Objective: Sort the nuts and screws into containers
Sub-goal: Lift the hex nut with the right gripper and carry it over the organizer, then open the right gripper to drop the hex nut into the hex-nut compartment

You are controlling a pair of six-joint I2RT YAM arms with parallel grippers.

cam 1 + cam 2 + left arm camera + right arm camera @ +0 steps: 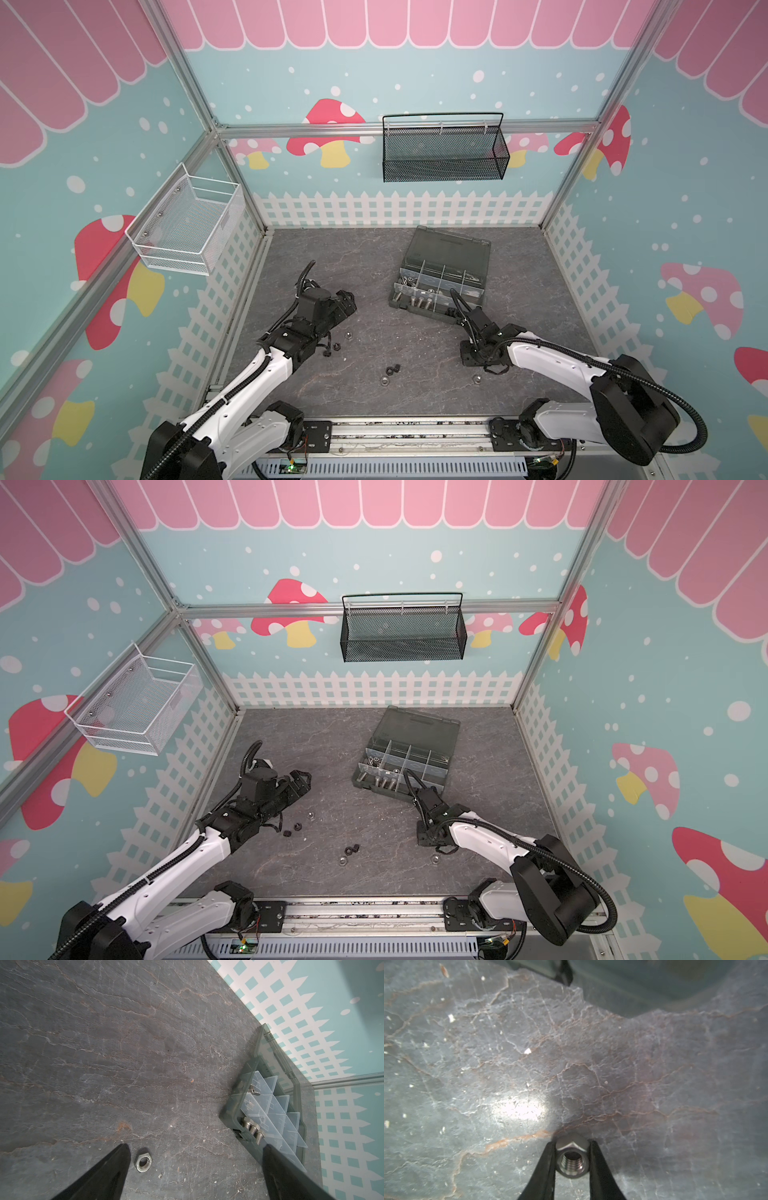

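My right gripper rises next, crosses the box's front side and releases the hex nut, since the box's section [394, 769] beside the wing nut lies outward of it, past that side.
The dark grey organiser box [420, 313] [415, 729] lies open at the back right, its containers [453, 277] split by translucent dividers. Silver screws [419, 301] [252, 1129] lie in a front compartment, and a wing nut [254, 1091] in another. My right gripper [573, 1142] [469, 358] points down at the table in front of the box, shut on a silver hex nut [572, 1160]. My left gripper [196, 1147] [347, 301] hangs open low over the table. A silver nut [143, 1160] [348, 335] lies beside one of its fingers.
Loose nuts lie on the slate table: black ones [337, 345] [392, 369] and silver ones [386, 380] [476, 378]. A black mesh basket [444, 153] hangs on the back wall and a white wire basket [187, 224] on the left wall.
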